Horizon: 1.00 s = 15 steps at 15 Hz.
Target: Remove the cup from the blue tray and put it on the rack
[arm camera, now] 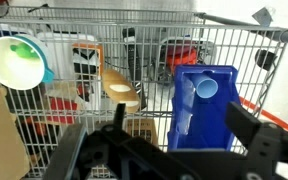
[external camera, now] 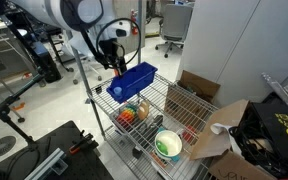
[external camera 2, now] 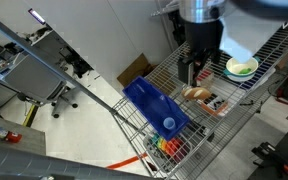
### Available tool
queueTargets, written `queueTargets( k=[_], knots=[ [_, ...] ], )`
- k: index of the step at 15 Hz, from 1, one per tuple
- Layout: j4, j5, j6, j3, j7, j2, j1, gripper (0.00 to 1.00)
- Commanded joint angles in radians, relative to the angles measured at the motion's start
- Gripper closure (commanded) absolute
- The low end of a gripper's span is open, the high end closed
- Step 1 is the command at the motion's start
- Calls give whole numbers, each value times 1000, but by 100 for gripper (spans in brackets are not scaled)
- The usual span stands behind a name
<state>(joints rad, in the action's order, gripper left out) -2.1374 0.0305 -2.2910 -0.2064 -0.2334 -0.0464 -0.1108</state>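
Note:
My gripper is to move next toward the end of the blue tray where the light-blue cup [external camera: 118, 91] [arm camera: 206, 88] sits, and then it should go down over the cup.
The blue tray [external camera: 134, 80] sits on the top tier of the wire rack [external camera: 174, 105]; it shows in both exterior views [external camera 2: 149, 103] and in the wrist view [arm camera: 209, 120]. A small light-blue cup [arm camera: 206, 88] lies inside the tray near one end, also seen in an exterior view [external camera 2: 169, 124]. My gripper [external camera 2: 196, 74] [external camera: 114, 64] hangs open and empty above the rack, a little apart from the tray. In the wrist view its two dark fingers [arm camera: 181, 122] show at the bottom, with the tray by the right one.
A white bowl and a tan bread-like item [arm camera: 122, 88] rest on the rack [arm camera: 104, 40]. Colourful items lie on a lower tier [external camera: 134, 113]. Brown cardboard boxes [external camera: 219, 125] stand beside the rack.

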Motion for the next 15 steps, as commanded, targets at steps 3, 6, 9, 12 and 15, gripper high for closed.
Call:
queueTargets(
  k=[3,6,9,12,15],
  knots=[
    [207,-11,-17,10,38,-313,-73,0],
    [272,-12,-15,16,28,-429,-109,0],
    [320,2,-27,29,14,-510,-145,0],
    [362,1,-48,38,8,-563,-170,0],
    [395,3,-87,52,-7,-608,-190,0]
  ],
)
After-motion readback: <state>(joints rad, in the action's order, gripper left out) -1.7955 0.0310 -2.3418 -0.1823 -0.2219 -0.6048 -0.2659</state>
